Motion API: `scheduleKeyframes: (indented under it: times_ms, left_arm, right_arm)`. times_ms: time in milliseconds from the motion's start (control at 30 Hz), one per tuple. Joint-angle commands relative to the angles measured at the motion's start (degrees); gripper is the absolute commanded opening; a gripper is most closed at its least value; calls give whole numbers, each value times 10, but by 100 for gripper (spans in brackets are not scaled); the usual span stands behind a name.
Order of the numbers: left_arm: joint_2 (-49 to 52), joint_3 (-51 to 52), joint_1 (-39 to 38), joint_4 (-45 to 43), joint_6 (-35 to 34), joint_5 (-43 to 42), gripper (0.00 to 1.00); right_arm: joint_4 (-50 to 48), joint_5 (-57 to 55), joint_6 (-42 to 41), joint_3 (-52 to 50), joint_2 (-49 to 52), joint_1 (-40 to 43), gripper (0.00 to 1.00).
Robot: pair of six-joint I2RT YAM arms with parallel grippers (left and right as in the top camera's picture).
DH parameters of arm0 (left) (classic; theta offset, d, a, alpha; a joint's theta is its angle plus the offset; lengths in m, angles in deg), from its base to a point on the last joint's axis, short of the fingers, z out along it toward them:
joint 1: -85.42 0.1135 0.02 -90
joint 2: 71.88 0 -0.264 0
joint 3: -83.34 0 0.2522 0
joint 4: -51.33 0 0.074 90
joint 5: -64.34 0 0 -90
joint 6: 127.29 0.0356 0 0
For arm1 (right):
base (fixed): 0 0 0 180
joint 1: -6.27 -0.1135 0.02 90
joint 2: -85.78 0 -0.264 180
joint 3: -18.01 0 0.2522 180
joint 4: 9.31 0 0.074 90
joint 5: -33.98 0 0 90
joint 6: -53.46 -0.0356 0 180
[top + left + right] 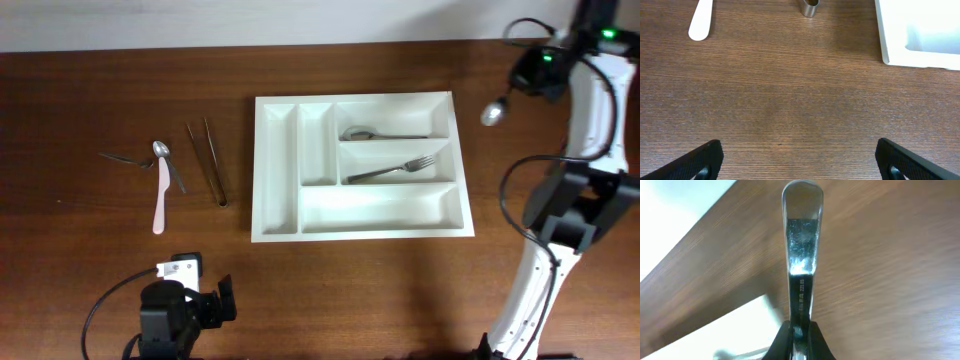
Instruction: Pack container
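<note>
My right gripper shifts left in the overhead view next, then down to release, as the other spoon's long compartment [398,115] lies below it on that side.
The white five-compartment container [276,170] lies mid-table. A spoon [372,133] lies in its top long compartment and a fork [398,168] in the middle one. My right gripper [508,97] hovers past the container's far right corner, shut on a metal spoon [493,112]. In the right wrist view the fingers [799,330] clamp its handle [801,245] above the wood, with the container's corner [730,330] at lower left. My left gripper [215,302] is open and empty at the near left, above bare wood in the left wrist view [800,160].
Left of the container lie metal tongs [207,160], a small spoon [161,150], another thin metal utensil [120,158] and a pale pink knife [160,200]. The left wrist view shows the knife's end [700,20], the tongs' end [810,7] and the container's corner [900,55].
</note>
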Motion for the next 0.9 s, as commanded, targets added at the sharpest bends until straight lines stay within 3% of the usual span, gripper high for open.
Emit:
scheduleKeyframes:
  times_ms: [0, 100, 267, 433, 667, 867]
  left_arm:
    - [-1, -8, 2, -1, -5, 2, 99]
    - [-1, -8, 2, -1, -5, 2, 99]
    - [-1, -8, 2, -1, -5, 2, 99]
    - [-1, -8, 2, -1, -5, 2, 99]
    - [-1, -8, 2, -1, -5, 2, 99]
    - [-1, -8, 2, -1, -5, 2, 99]
  right_arm:
    - [-7, -1, -71, 14, -2, -54, 4]
    - [-6, -24, -133, 14, -2, -84, 4]
    - [3, -147, -335, 14, -2, -153, 4]
    - [23, -241, -485, 14, -2, -207, 4]
    - [22, -353, -521, 13, -1, -266, 4]
    - [24, -356, -558, 13, 1, -277, 4]
